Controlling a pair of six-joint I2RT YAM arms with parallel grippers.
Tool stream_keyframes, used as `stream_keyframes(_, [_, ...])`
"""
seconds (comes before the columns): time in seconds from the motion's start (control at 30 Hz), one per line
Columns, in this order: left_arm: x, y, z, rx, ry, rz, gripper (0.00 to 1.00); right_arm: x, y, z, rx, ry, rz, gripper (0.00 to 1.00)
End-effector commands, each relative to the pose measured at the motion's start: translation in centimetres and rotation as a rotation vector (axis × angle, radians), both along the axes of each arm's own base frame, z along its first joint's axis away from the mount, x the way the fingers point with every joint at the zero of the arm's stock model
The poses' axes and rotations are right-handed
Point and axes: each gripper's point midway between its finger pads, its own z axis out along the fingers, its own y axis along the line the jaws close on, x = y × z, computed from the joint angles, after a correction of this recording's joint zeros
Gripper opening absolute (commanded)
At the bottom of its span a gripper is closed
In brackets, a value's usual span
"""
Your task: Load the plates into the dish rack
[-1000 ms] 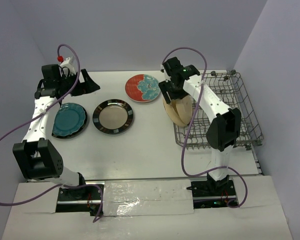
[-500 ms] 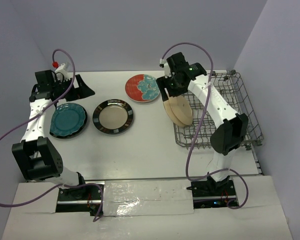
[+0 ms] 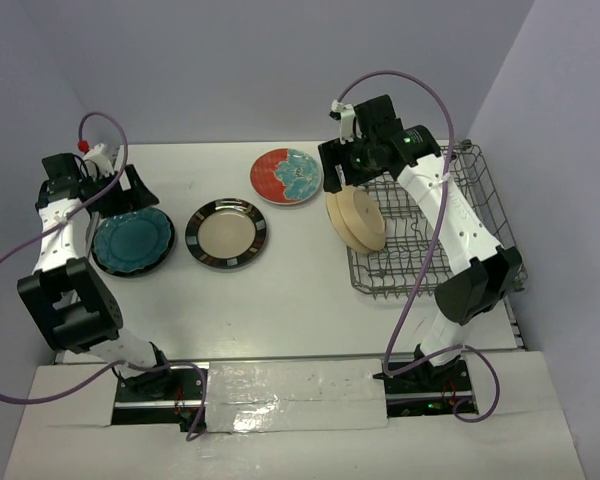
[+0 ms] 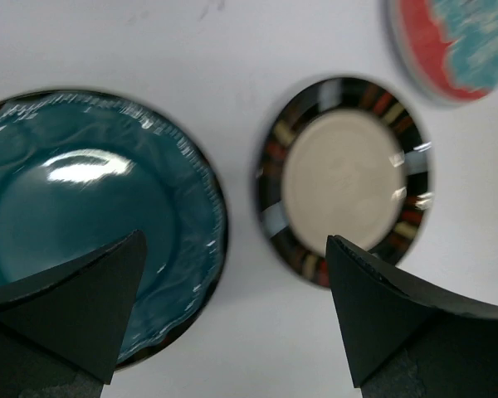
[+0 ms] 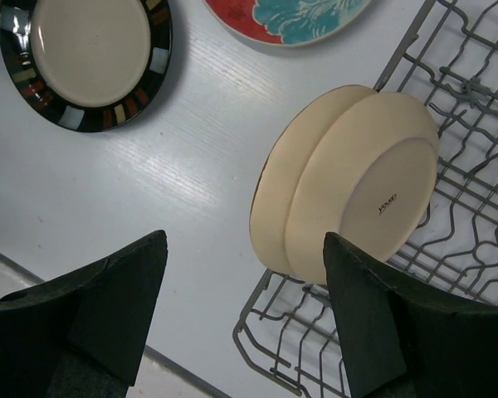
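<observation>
My left gripper moves back and down onto the rim next. The teal plate's near rim is below the open gripper fingers and toward my base.
Two beige plates stand on edge, leaning together, at the left end of the grey wire dish rack. My right gripper hovers above and just behind them, open and empty. A red plate with blue flowers lies flat at the back. A dark striped-rim plate lies mid-table. The teal plate lies at the left. My left gripper hangs open over the gap between the teal and striped plates.
The rack takes up the table's right side against the right wall. Purple cables loop above both arms. Bare white table lies between the striped plate and the rack. Walls close in the left, back and right.
My right gripper has opened, let go of the beige plate and risen back from it; the plate now stands in the rack. My left arm has swung left towards the teal plate.
</observation>
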Motion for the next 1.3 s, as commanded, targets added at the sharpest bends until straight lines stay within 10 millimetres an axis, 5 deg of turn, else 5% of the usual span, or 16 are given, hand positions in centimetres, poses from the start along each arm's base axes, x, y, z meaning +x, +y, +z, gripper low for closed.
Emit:
stream_keyframes(0.0, [-3.1,2.4,-1.0,0.292,0.000,-0.055,0.99,0.0,0.2,1.3,0.036,-0.051,0.022,0.83])
stream_keyframes(0.13, [-7.0,5.2,-2.4,0.654,-0.075,-0.132,0.98,0.1,0.2,0.9,0.033,-0.044,0.020,0.83])
stream_keyframes(0.2, [-7.4,6.4,-2.2,0.807,-0.129,-0.172,0.97,0.2,0.1,0.7,0.029,-0.044,0.013,0.83])
stream_keyframes(0.23, [-8.5,6.6,-3.7,0.851,-0.107,-0.196,0.96,0.3,0.2,0.7,0.030,-0.046,0.013,0.83])
stream_keyframes(0.4, [-10.0,6.7,-4.2,1.022,-0.172,-0.302,0.91,0.4,0.2,-0.2,0.023,-0.036,0.006,0.83])
stream_keyframes(0.83, [-9.9,5.5,-8.2,1.110,-0.241,-0.490,0.78,0.6,0.0,-0.9,0.007,-0.021,0.000,0.83])
stream_keyframes(1.27, [-9.1,4.2,-9.9,1.063,-0.250,-0.557,0.75,0.7,-0.1,-1.6,0.004,-0.003,0.001,0.83])
